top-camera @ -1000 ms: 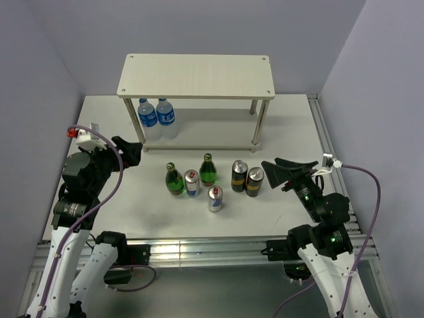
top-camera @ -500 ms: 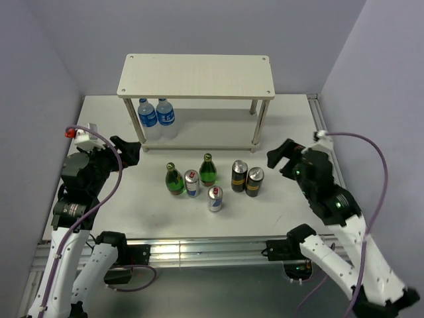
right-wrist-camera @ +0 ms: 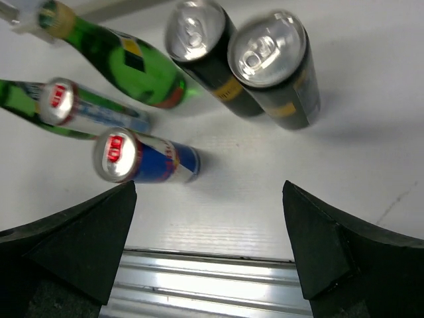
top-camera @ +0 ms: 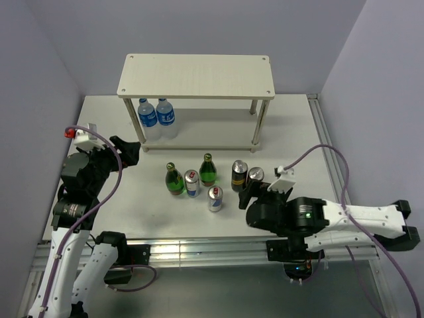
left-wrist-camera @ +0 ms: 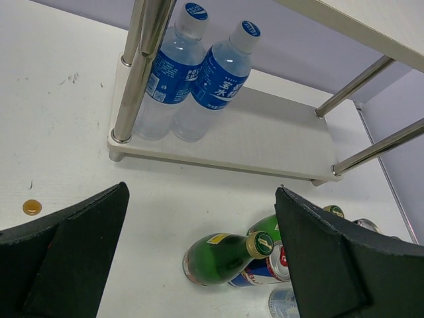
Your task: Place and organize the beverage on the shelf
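I will next move my open right gripper outward and down, so that its fingers go on both sides of the cluster's end black can. The can stands there with bare table beside it.
The six drinks stand in a cluster mid-table: two green bottles, two silver-and-blue cans, and two black cans. The beige two-tier shelf stands behind them. My right gripper is open and empty, low at the front, just near of the black cans. The right wrist view also shows a silver-and-blue can and a green bottle. My left gripper is open and empty, left of the cluster; its view shows a green bottle.
Two clear water bottles with blue labels stand on the left end of the shelf's lower board. The aluminium rail of the table's front edge lies under my right gripper. Purple walls close in both sides.
My right arm has swung from the table's right side down and leftward to the front edge, bringing its gripper close to the black cans. The left arm and the drinks have not moved.
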